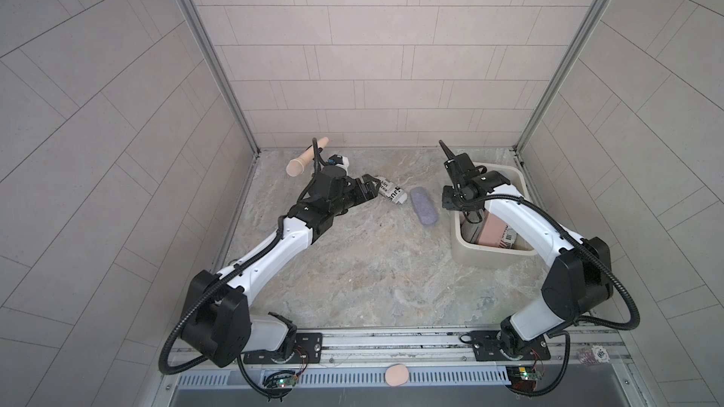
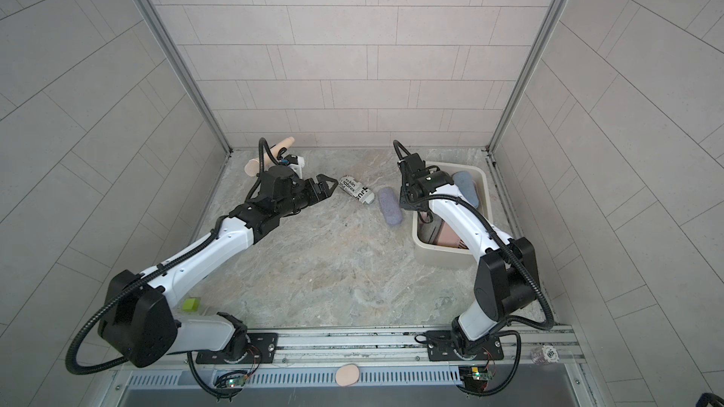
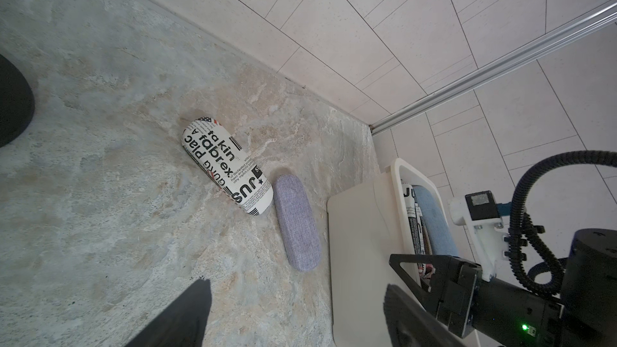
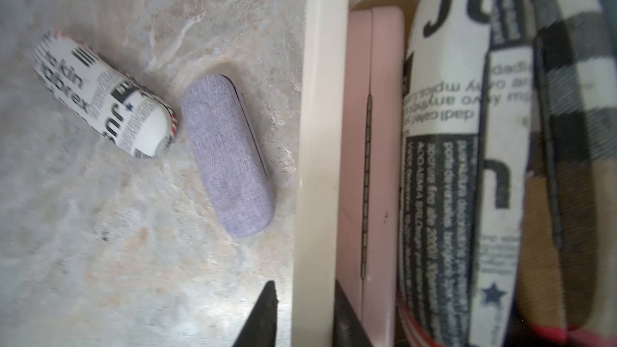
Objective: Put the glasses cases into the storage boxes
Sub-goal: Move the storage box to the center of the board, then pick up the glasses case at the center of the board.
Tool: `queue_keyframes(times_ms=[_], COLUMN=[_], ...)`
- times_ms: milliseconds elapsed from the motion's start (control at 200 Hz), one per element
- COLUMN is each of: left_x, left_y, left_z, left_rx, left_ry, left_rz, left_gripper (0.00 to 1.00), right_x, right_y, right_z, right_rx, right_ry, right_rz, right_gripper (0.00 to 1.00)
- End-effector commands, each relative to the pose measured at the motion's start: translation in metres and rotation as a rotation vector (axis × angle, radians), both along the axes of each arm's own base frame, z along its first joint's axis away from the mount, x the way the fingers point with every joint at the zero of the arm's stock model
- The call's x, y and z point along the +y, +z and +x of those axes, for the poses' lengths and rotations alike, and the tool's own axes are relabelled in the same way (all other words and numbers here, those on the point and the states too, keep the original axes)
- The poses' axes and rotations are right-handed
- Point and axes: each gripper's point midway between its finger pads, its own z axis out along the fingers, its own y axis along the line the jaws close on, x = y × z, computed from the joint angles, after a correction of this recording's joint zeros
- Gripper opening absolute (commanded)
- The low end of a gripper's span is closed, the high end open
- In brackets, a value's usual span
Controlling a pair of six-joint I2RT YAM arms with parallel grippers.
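My left gripper should move across toward the storage box to the lavender case below. It should go down onto its near end and stay clear of the print case.
Two glasses cases lie on the stone floor: a newspaper-print case and a lavender case beside it. My left gripper is open and empty, just short of the print case. The cream storage box stands to the right. It holds pink, newspaper-print, plaid and light blue cases. My right gripper is open, its jaws on either side of the box's left rim.
A pink cylinder lies in the back left corner behind my left wrist. A small pink oval pad lies on the front rail. Tiled walls close in the back and both sides.
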Motion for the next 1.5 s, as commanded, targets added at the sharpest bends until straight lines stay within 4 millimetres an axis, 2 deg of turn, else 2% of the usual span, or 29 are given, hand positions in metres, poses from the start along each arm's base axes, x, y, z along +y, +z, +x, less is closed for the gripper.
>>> queue_keyframes(times_ms=[0,155,315,425,520,620,821,906,1081,1386,1496], left_x=[-0.003,-0.005,-0.02,-0.043,-0.064,-0.091,-0.152,-0.167,-0.18,-0.197,-0.199], left_y=[0.005,-0.008,-0.028,-0.05,-0.068,-0.086,-0.118,-0.13,-0.161,-0.195,-0.206], left_z=[0.004,0.0,-0.007,-0.012,-0.015,-0.015,-0.009,0.001,0.021,0.042,0.046], left_rx=[0.005,0.02,0.036,0.085,0.138,0.188,0.235,0.24,0.28,0.314,0.322], left_ry=[-0.002,0.01,-0.022,-0.052,-0.083,-0.112,-0.183,-0.186,-0.159,-0.153,-0.163], left_rz=[0.003,0.118,0.298,0.424,0.508,0.523,0.504,0.514,0.565,0.603,0.591], left_gripper=[0.88,0.91,0.92,0.96,1.0,1.0,1.0,1.0,1.0,1.0,0.94], right_x=[0.014,0.012,-0.006,-0.023,-0.042,-0.057,-0.064,-0.064,-0.059,-0.052,-0.051], right_y=[0.047,0.084,0.098,0.099,0.102,0.101,0.1,0.103,0.102,0.105,0.102], right_z=[-0.001,-0.023,-0.057,-0.08,-0.097,-0.11,-0.119,-0.122,-0.123,-0.124,-0.124], right_rx=[-0.118,-0.189,-0.262,-0.346,-0.434,-0.466,-0.482,-0.512,-0.514,-0.517,-0.509], right_ry=[0.05,0.092,0.098,0.066,0.015,-0.021,-0.04,-0.038,-0.015,0.018,0.027], right_rz=[0.045,0.042,0.043,0.048,0.034,0.012,0.008,0.033,0.057,0.084,0.083], right_gripper=[0.49,0.59,0.6,0.63,0.81,0.86,0.88,0.9,0.93,0.96,0.96])
